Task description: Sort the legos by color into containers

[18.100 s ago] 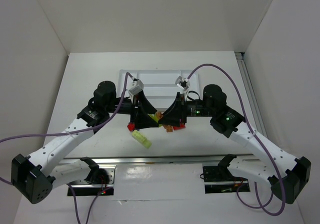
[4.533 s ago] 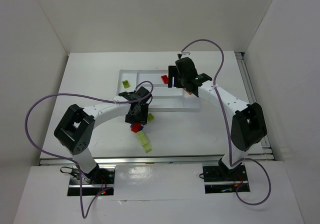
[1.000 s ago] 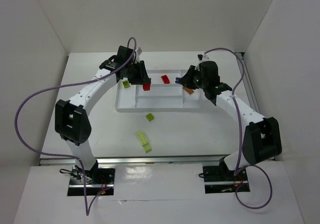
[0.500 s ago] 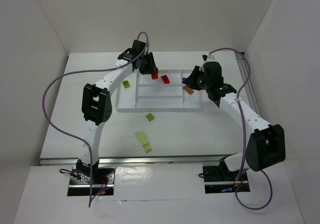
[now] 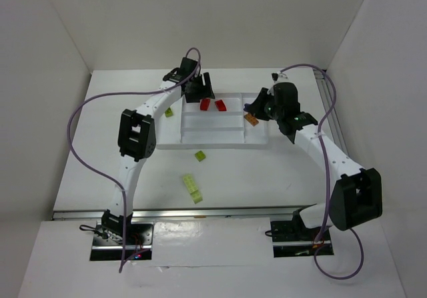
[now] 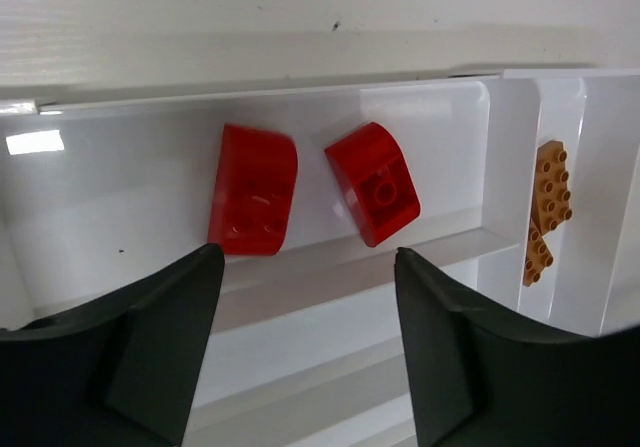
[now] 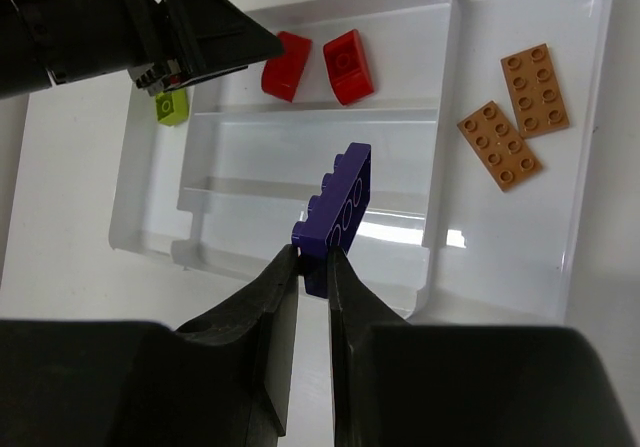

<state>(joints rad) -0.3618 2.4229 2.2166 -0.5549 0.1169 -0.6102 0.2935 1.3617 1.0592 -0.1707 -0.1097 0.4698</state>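
Observation:
The still empty middle long section of the tray lies below my right gripper and to its left in the top view. Next, my right gripper lowers toward it and releases.
The white tray (image 5: 213, 141) lies at mid-table. My left gripper (image 5: 199, 89) hangs open and empty over its far long compartment, where two red legos (image 6: 253, 204) (image 6: 372, 182) lie side by side; its fingers (image 6: 160, 327) stand wide apart in the left wrist view. My right gripper (image 7: 313, 257) is shut on the dark purple-blue lego (image 7: 335, 212) and holds it above the tray's middle compartments (image 7: 300, 157). Two orange legos (image 7: 499, 143) (image 7: 535, 87) lie in the right compartment. One yellow-green lego (image 7: 171, 107) lies in the left compartment.
Two yellow-green legos lie on the table in front of the tray, a small one (image 5: 199, 155) and a longer one (image 5: 193, 186). White walls enclose the table on three sides. The left arm reaches across the tray's far left corner.
My left gripper carried a red lego to the far compartment and let it go beside the other red one; it is now open. My right gripper kept the purple-blue lego and shifted slightly.

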